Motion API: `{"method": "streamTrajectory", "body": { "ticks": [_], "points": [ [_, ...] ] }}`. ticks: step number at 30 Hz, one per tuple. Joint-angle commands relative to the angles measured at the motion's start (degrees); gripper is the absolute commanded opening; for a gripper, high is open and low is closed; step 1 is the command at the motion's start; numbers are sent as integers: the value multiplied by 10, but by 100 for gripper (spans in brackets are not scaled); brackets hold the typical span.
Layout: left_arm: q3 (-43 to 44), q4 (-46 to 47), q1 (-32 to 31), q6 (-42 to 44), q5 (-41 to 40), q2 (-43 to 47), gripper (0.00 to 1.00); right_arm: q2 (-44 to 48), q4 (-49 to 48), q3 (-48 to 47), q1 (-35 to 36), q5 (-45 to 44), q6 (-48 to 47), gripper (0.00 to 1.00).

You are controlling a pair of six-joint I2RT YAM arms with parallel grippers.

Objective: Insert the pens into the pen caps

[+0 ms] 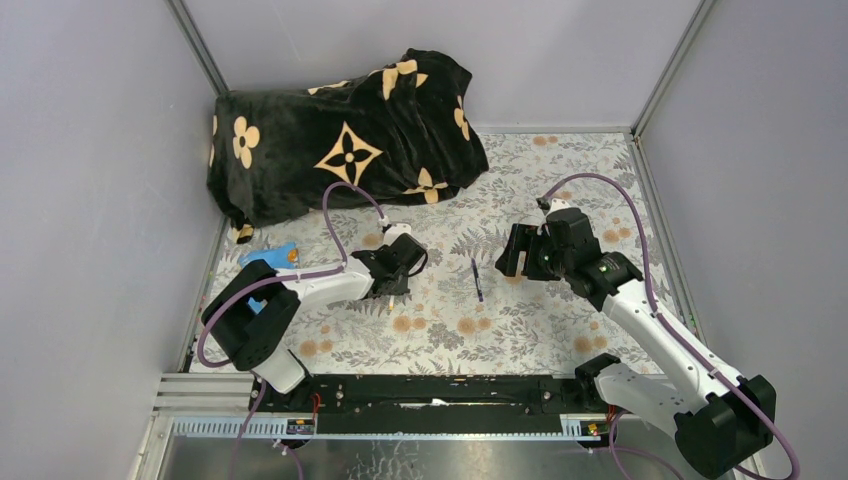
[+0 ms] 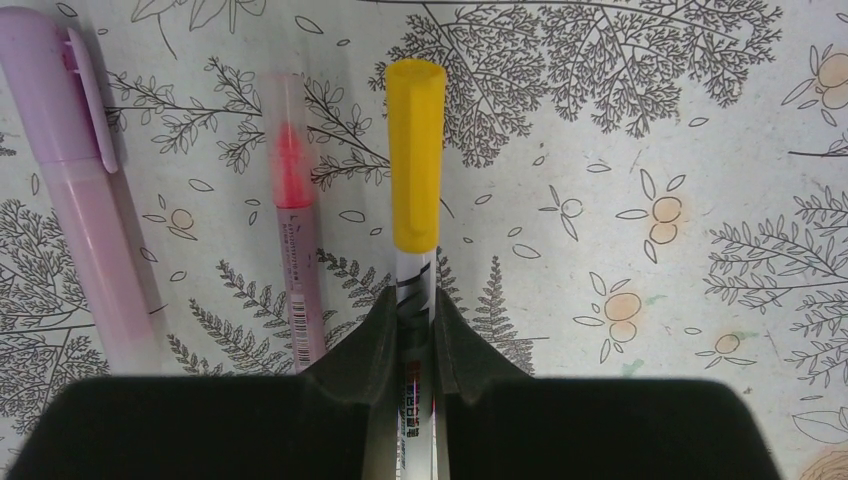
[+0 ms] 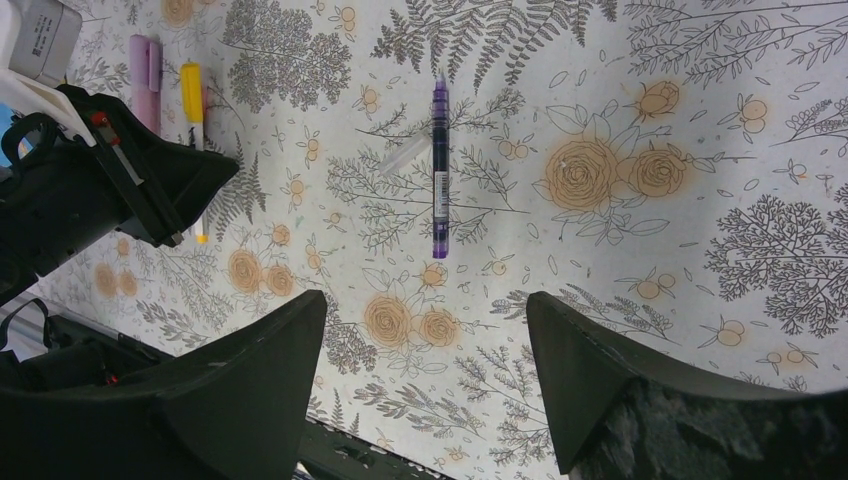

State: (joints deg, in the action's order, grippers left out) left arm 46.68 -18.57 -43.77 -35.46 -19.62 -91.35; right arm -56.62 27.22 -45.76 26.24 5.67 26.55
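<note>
The uncapped purple-blue pen's near end (image 1: 479, 292) (image 3: 441, 218) is below and to the left in the top view, so the robot's right gripper needs to move that way and down next, to close.
My left gripper (image 2: 410, 300) is shut on a white pen (image 2: 414, 275) that wears a yellow cap (image 2: 416, 150). To its left on the tablecloth lie a pink pen (image 2: 297, 240) under a clear cap and a lilac pen (image 2: 90, 220) with a lilac cap (image 2: 55, 90). A dark purple-blue pen (image 3: 440, 170) lies uncapped in the middle of the table (image 1: 477, 280), with a clear cap (image 3: 405, 156) beside it. My right gripper (image 3: 425, 300) is open and empty, hovering just right of that pen (image 1: 520, 255). The left gripper (image 1: 395, 268) sits to the pen's left.
A black blanket with yellow flowers (image 1: 345, 140) is heaped at the back left. A blue flat card (image 1: 270, 255) lies by the left wall near the left arm. The floral tablecloth (image 1: 560, 180) covers the table between grey walls.
</note>
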Motion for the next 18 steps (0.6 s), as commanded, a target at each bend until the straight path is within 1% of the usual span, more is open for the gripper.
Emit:
{"method": "streamTrajectory", "body": {
  "ticks": [1,4,8,13,18],
  "points": [
    [1,24,0,-6,-29,-8,20,3,-22,-4,-1,13,-13,81],
    [-2,24,0,-8,-27,-5,23,4,-22,-5,-1,16,-16,81],
    [-5,24,2,-8,-30,-1,25,10,-25,-2,-1,18,-16,81],
    [0,19,1,1,-30,4,26,13,-21,-3,-1,15,-14,81],
    [14,8,1,22,-25,31,24,18,-5,-1,-2,-22,-7,81]
  ]
}}
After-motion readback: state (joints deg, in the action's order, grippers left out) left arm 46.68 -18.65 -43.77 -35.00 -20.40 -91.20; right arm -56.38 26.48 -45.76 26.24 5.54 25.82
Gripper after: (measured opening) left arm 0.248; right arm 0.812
